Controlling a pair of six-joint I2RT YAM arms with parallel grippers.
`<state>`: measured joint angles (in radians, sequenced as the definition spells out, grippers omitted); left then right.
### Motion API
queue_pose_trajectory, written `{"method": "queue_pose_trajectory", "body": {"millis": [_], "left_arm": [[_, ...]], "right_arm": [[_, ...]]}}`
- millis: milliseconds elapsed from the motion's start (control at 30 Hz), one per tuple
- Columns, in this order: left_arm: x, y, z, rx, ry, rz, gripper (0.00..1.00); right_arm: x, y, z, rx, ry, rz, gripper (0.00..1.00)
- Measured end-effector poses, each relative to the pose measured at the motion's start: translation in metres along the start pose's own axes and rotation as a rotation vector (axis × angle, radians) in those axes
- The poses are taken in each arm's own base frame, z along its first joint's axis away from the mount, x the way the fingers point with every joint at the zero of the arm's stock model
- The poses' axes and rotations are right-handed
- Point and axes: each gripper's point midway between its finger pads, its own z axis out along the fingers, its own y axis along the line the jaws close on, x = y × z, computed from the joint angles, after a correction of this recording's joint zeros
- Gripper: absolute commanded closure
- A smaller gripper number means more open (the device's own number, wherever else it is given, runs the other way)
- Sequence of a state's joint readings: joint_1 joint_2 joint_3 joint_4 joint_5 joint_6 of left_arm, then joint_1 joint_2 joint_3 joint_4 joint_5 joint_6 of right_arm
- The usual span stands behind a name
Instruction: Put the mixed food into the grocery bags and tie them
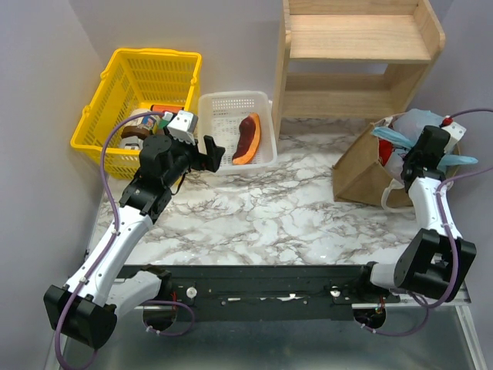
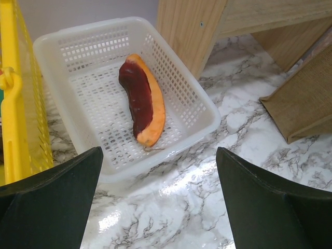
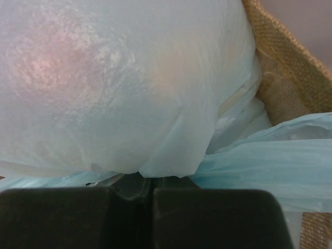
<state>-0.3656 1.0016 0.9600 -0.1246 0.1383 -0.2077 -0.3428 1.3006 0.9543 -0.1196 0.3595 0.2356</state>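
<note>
My right gripper will next go down into the tan bag's opening and release the blue bag's fold, as the blue bag's plastic still sticks out over the tan bag's rim [image 3: 290, 57].
The light-blue plastic bag [image 1: 414, 123] sits inside the tan-brown bag [image 1: 358, 166] at the right. My right gripper [image 1: 426, 152] is shut on a fold of the blue bag's plastic; in the right wrist view the bag [image 3: 129, 88] bulges over the closed gripper [image 3: 152, 179]. Faint pink and orange shapes show through the film; the food itself is hidden. The tan bag's rim [image 3: 290, 57] shows behind. My left gripper [image 1: 212, 150] is open and empty, above the marble just in front of the white tray; in its wrist view the gripper [image 2: 159, 171] frames the tray with the wedge in it.
A yellow mesh basket [image 1: 154, 77] with jars stands at the back left. The white slotted tray [image 2: 62, 46] holds the purple-and-orange wedge [image 2: 142, 101]. A wooden shelf [image 1: 354, 54] stands at the back. The tan bag's corner [image 2: 306, 104] lies right of the tray.
</note>
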Motion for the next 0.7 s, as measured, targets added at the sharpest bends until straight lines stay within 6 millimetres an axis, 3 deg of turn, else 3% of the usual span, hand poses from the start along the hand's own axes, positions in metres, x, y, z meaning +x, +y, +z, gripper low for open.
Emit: {"method": "queue_pose_trajectory", "body": {"millis": [233,433,467,533,567,700], "left_arm": [[0.0,0.0,0.0,0.001,-0.002,-0.003,0.01],[0.0,0.0,0.0,0.001,-0.002,-0.003,0.01],[0.0,0.0,0.0,0.001,-0.002,-0.003,0.01],[0.0,0.0,0.0,0.001,-0.002,-0.003,0.01],[0.0,0.0,0.0,0.001,-0.002,-0.003,0.01],[0.0,0.0,0.0,0.002,-0.002,-0.003,0.01]], "right_arm": [[0.021,0.018,0.022,-0.068,0.092,0.03,0.97],[0.035,0.019,0.031,-0.101,0.145,0.041,0.94],[0.035,0.019,0.031,-0.104,0.146,0.041,0.86],[0.035,0.02,0.029,-0.112,0.15,0.041,0.44],[0.036,0.021,0.027,-0.12,0.154,0.043,0.32],[0.043,0.026,0.014,-0.165,0.203,0.03,0.24]]}}
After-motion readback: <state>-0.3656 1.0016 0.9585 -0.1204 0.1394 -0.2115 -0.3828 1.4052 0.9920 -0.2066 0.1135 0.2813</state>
